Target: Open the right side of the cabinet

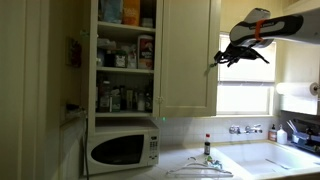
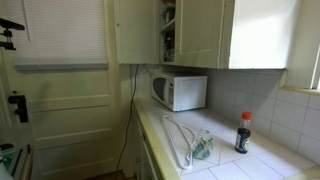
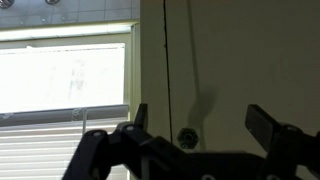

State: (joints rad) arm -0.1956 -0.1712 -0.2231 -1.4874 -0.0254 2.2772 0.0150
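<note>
The door's small knob (image 3: 187,138) is ahead of my gripper, between its open fingers in the wrist view, so next I move toward the door and close on the knob.
The cabinet (image 1: 150,8) hangs above the microwave, cream-white, with jars and boxes on its shelves. Its right side (image 1: 187,55) is a tall plain door, closed in both exterior views (image 2: 203,32). The matching door (image 1: 72,55) stands swung open with a small red item on its inner face. My gripper (image 1: 222,57) hovers open in front of the window, just right of the closed door and apart from it. In the wrist view the door's small knob (image 3: 187,138) shows between my open fingers (image 3: 140,116), nearer this one. The gripper (image 3: 203,125) holds nothing.
A white microwave (image 1: 122,150) stands on the counter under the cabinet. Also on the counter are a dark bottle with a red cap (image 1: 207,146) and a wire item (image 2: 190,140). A sink with taps (image 1: 262,150) lies under the window (image 3: 65,75).
</note>
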